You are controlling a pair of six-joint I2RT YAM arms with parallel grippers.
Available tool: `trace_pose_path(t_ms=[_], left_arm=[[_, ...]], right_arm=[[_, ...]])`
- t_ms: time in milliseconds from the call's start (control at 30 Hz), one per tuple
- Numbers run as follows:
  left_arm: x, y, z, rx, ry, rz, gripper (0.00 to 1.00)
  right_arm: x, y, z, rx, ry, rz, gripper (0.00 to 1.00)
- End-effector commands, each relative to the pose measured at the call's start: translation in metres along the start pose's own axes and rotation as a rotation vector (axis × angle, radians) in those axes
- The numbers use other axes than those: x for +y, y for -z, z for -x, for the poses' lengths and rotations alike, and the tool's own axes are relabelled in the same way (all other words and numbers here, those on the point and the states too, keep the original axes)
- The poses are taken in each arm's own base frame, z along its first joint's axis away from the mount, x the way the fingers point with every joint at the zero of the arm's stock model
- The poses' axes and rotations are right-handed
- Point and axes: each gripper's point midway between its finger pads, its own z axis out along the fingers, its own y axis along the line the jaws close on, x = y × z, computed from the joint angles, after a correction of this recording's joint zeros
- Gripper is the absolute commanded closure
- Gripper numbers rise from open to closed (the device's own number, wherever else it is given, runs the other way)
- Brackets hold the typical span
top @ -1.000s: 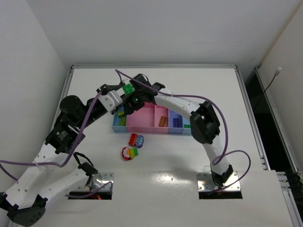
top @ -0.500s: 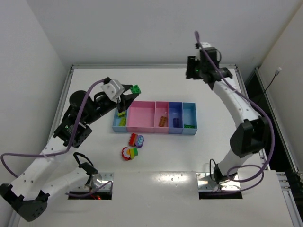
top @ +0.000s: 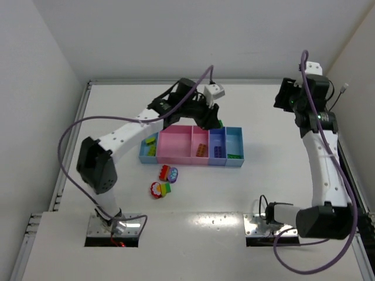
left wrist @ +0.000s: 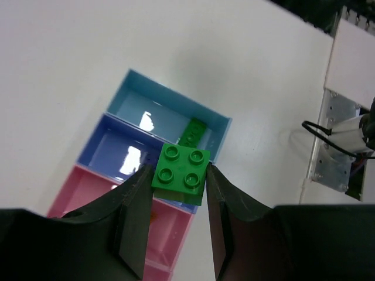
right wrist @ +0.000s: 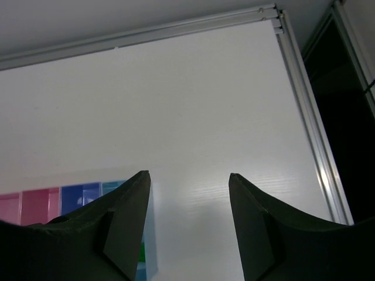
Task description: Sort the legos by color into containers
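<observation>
The green lego in my left gripper goes down and past the periwinkle bin, over the light blue bin (top: 234,143) beside it next. Another green lego already lies there.
My left gripper (top: 215,122) is shut on a green lego (left wrist: 180,174) and holds it above the periwinkle bin (left wrist: 117,153), next to the right light blue bin (left wrist: 153,104). That bin holds another green lego (left wrist: 194,131). The row of containers (top: 176,159) lies mid-table; yellow and lime legos are in the left light blue bin (top: 145,157), an orange one in the narrow pink bin (top: 200,150), and a purple one in the periwinkle bin. Loose legos lie in front: red (top: 164,171), purple (top: 173,175), a red rounded one (top: 156,189), lime-orange (top: 166,188). My right gripper (top: 283,100) is open and empty, raised at the back right.
The right wrist view (right wrist: 188,175) looks down on bare white table with the right end of the bins (right wrist: 111,188) at its lower left. A metal rail (right wrist: 310,117) marks the table's right edge, with a dark gap beyond. White walls enclose the back and sides.
My left gripper carried the green lego rightward from the left end of the bins to above the right bins. My right arm swung away to the back right.
</observation>
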Motion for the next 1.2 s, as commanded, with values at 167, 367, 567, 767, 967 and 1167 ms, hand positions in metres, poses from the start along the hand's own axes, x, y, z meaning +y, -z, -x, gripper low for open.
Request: trace_pose_path(t_ms=[167, 367, 567, 767, 967, 1167], left_arm=[[-0.029, -0.068, -0.034, 0.162, 0.038, -0.158, 1.0], [-0.032, -0.095, -0.044, 0.194, 0.016, -0.186, 1.0], [-0.03, -0.115, -0.07, 0.255, 0.043, -0.196, 0.84], [-0.025, -0.121, -0.081, 0.274, 0.033, -0.19, 0.72], [-0.023, -0.124, -0.078, 0.26, 0.009, -0.194, 0.64], [-0.026, -0.129, -0.068, 0.231, -0.001, -0.226, 0.46]], right_arm=[[-0.025, 0.045, -0.003, -0.018, 0.012, -0.044, 0.4], [-0.033, 0.055, -0.015, 0.011, -0.001, -0.062, 0.4], [-0.033, 0.055, -0.015, 0.012, -0.019, -0.048, 0.4], [-0.033, 0.053, -0.017, 0.021, -0.033, -0.038, 0.4], [-0.032, 0.049, -0.023, 0.04, -0.034, -0.03, 0.4], [-0.031, 0.046, -0.028, 0.05, -0.035, -0.02, 0.4]])
